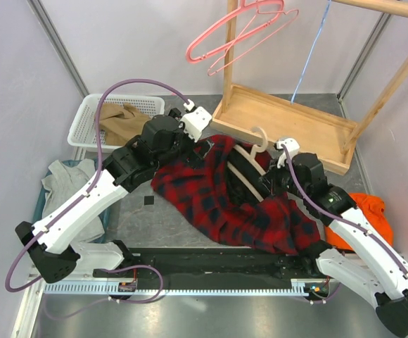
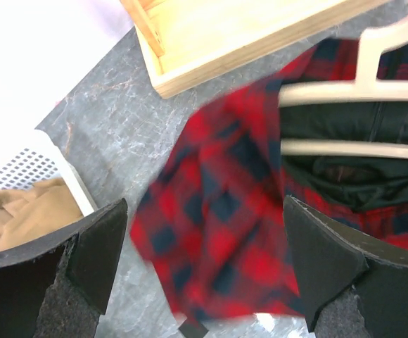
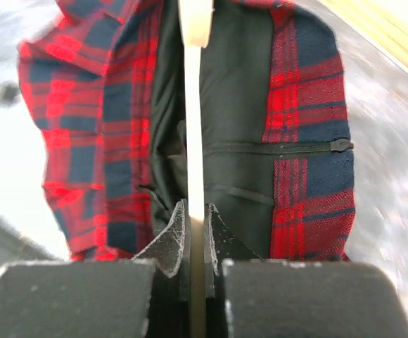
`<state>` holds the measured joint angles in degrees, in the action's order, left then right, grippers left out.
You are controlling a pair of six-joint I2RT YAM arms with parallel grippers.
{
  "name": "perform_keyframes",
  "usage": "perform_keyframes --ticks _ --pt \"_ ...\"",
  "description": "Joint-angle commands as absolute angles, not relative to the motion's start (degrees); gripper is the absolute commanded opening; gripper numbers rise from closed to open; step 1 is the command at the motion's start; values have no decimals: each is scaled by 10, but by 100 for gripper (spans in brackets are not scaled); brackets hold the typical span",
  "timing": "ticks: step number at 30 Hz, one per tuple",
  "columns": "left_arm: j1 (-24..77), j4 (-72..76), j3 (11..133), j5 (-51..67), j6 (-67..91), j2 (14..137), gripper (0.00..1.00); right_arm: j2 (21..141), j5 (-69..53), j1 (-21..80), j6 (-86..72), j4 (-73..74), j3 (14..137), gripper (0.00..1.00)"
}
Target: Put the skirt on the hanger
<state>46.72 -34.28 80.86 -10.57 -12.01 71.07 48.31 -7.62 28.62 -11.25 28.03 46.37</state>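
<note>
My right gripper will lift the wooden hanger (image 1: 250,160) outward because it is inside the plaid garment, then hook it over the rack's top rod (image 1: 395,8) and let it go.
The tan skirt (image 1: 123,120) lies bunched in a white basket (image 1: 84,121) at the back left; it also shows in the left wrist view (image 2: 21,211). The pink hanger (image 1: 188,53) hangs on the rack at the top. My left gripper (image 1: 205,143) (image 2: 204,211) is open and empty, just above the left edge of a red plaid garment (image 1: 225,201) (image 2: 218,225). My right gripper (image 1: 269,182) (image 3: 197,211) is shut on the bar of a pale wooden hanger (image 1: 250,160) (image 3: 193,105) that sits inside the plaid garment (image 3: 84,120).
A wooden rack base (image 1: 288,123) stands at the back centre-right, with a thin light-blue hanger (image 1: 309,63) above it. A grey garment (image 1: 67,179) lies at the left and an orange one (image 1: 364,210) at the right.
</note>
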Motion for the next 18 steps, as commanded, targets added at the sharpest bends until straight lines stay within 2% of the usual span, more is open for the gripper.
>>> perform_keyframes --ticks 1,7,18 --pt "468 -291 788 -127 -76 698 96 433 148 282 -238 231 418 0" --pt "468 -288 780 -120 -69 697 96 396 313 277 -288 253 427 0" --pt "468 -283 755 -88 -49 665 98 503 382 207 -204 272 612 0"
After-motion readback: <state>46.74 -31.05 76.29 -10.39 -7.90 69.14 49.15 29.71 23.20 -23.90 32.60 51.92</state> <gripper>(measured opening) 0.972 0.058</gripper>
